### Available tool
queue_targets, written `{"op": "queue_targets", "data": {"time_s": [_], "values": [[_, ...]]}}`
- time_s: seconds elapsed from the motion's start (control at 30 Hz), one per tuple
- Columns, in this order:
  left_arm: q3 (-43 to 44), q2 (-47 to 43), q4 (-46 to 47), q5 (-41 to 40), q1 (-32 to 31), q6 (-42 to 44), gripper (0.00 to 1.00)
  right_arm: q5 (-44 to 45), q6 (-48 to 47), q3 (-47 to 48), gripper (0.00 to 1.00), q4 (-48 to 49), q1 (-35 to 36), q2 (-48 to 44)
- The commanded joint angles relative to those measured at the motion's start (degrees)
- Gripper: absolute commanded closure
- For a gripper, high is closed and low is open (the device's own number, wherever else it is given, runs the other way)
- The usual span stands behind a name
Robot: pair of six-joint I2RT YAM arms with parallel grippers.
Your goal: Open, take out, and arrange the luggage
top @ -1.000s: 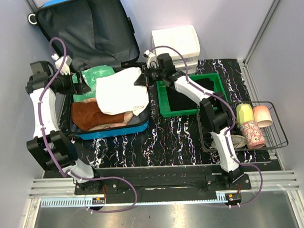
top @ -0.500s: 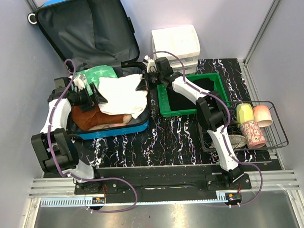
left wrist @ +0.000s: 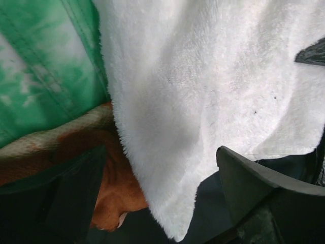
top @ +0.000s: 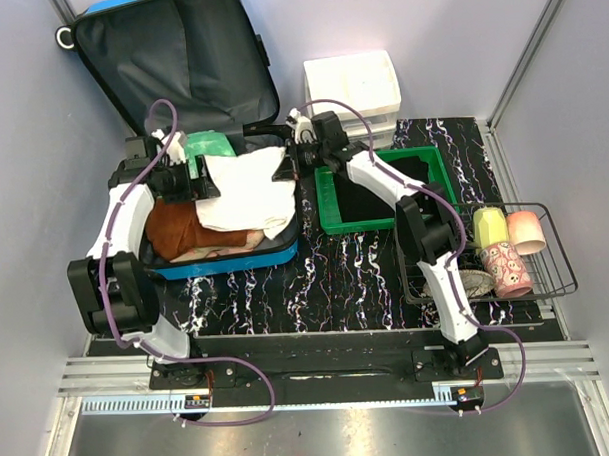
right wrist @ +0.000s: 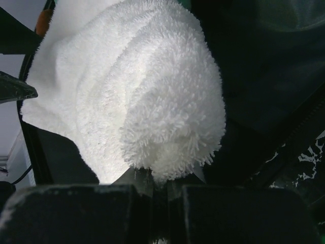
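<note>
The open green tray is to the right of my right gripper in the top view, so I will move the towel over the tray to let it go.
The blue luggage (top: 236, 262) lies open, its grey-lined lid (top: 179, 62) leaning on the back wall. Inside lie a white fluffy towel (top: 245, 195), a green cloth (top: 210, 144) and a brown cloth (top: 174, 228). My right gripper (top: 286, 167) is shut on the towel's right edge; in the right wrist view the towel (right wrist: 137, 91) bunches out of the closed gripper (right wrist: 162, 185). My left gripper (top: 197, 180) stands open at the towel's left edge. In the left wrist view a towel corner (left wrist: 172, 203) hangs between its spread fingers (left wrist: 254, 188), over the green cloth (left wrist: 40, 66) and brown cloth (left wrist: 117, 188).
A green tray (top: 329, 225) with a black item in it sits right of the suitcase. A white drawer organiser (top: 351, 83) stands behind it. A wire basket (top: 561, 279) at the right holds cups. Walls close in on the left, back and right.
My left arm has swung right and inward over the suitcase, up to the towel's left edge. The right gripper has kept its hold and the towel has bunched narrower.
</note>
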Motion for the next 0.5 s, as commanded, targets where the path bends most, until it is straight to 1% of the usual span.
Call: {"op": "queue_targets", "data": {"time_s": [0.0, 0.07, 0.1, 0.13, 0.2, 0.23, 0.33, 0.37, 0.47], "values": [[2.9, -5.8, 0.9, -4.9, 1.5, 6.2, 0.05, -2.3, 0.3, 2.3, 1.0, -6.1, -1.8, -10.2], [3.3, -7.0, 0.0, -5.5, 2.0, 6.9, 0.05, -2.7, -0.2, 1.9, 1.0, -12.8, -4.2, -11.7], [3.3, -7.3, -0.1, -5.7, 2.2, 7.6, 0.04, -2.8, -1.4, 1.6, 1.0, -15.2, -5.0, -13.1], [3.2, -7.6, -0.1, -6.2, 2.2, 8.1, 0.04, -2.7, -2.4, 0.6, 1.0, -19.9, -6.7, -13.8], [2.8, -7.9, -0.1, -6.7, 2.2, 8.8, 0.04, -1.6, -5.7, 0.0, 1.0, -24.4, -8.3, -14.7], [2.7, -7.9, 0.0, -6.8, 2.3, 9.0, 0.03, -1.1, -6.6, -0.1, 1.0, -28.1, -9.3, -14.7], [2.5, -7.8, -0.1, -6.3, 2.3, 9.3, 0.01, -0.2, -8.4, 1.3, 1.0, -33.8, -14.1, -14.4], [2.5, -7.9, -0.1, -6.0, 2.3, 9.8, 0.01, -0.1, -9.3, 1.6, 1.0, -34.9, -17.2, -14.3], [2.6, -7.9, -0.4, -4.7, 2.3, 11.0, 0.01, 1.3, -14.7, 2.3, 1.0, -37.5, -21.6, -14.0]]}}
